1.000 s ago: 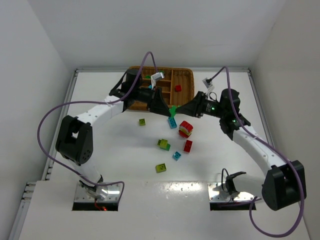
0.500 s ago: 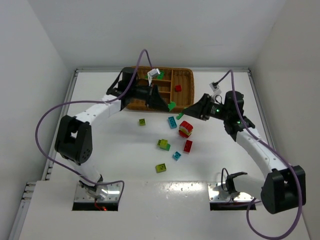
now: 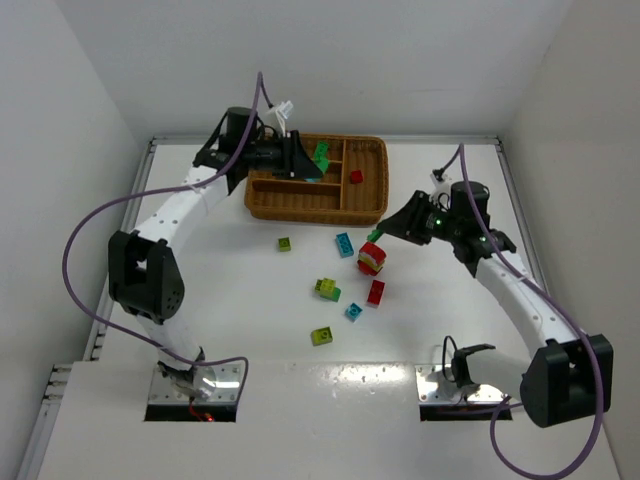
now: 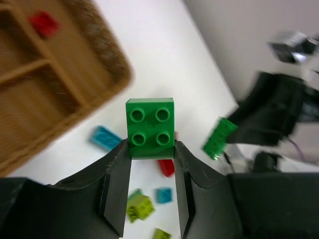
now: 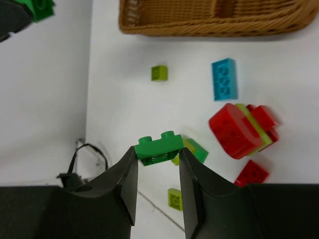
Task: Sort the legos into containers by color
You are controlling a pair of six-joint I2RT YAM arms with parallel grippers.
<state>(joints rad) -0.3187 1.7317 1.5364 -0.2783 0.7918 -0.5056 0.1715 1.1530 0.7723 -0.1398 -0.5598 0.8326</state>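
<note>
The green brick already lies in the tray's far section (image 3: 309, 146), so the robot's left gripper needs to turn downward, move outward beside that brick in the tray, go down and let go.
My left gripper (image 4: 152, 149) is shut on a green four-stud brick (image 4: 150, 127), held in the air over the brown wicker tray (image 3: 318, 205). My right gripper (image 5: 157, 153) is shut on a second green brick (image 5: 158, 146), which hangs above the table just in front of the tray's front right corner. One red brick (image 3: 356, 177) lies in a right-hand compartment. Loose legos lie on the table in front of the tray. They include a cyan brick (image 3: 344, 244), a red and yellow-green clump (image 3: 372, 258) and a red brick (image 3: 376, 292).
Nearer the arm bases lie a yellow-green and green clump (image 3: 327, 289), a small cyan brick (image 3: 353, 311) and a yellow-green brick (image 3: 321, 336), and a tiny yellow-green piece (image 3: 285, 243) lies close to the tray, in front of its left part. White walls close the table on three sides.
The two grippers, close together in front of the tray a second ago, have parted. The left carried its green brick back over the tray. The right drew back to the right with its own.
</note>
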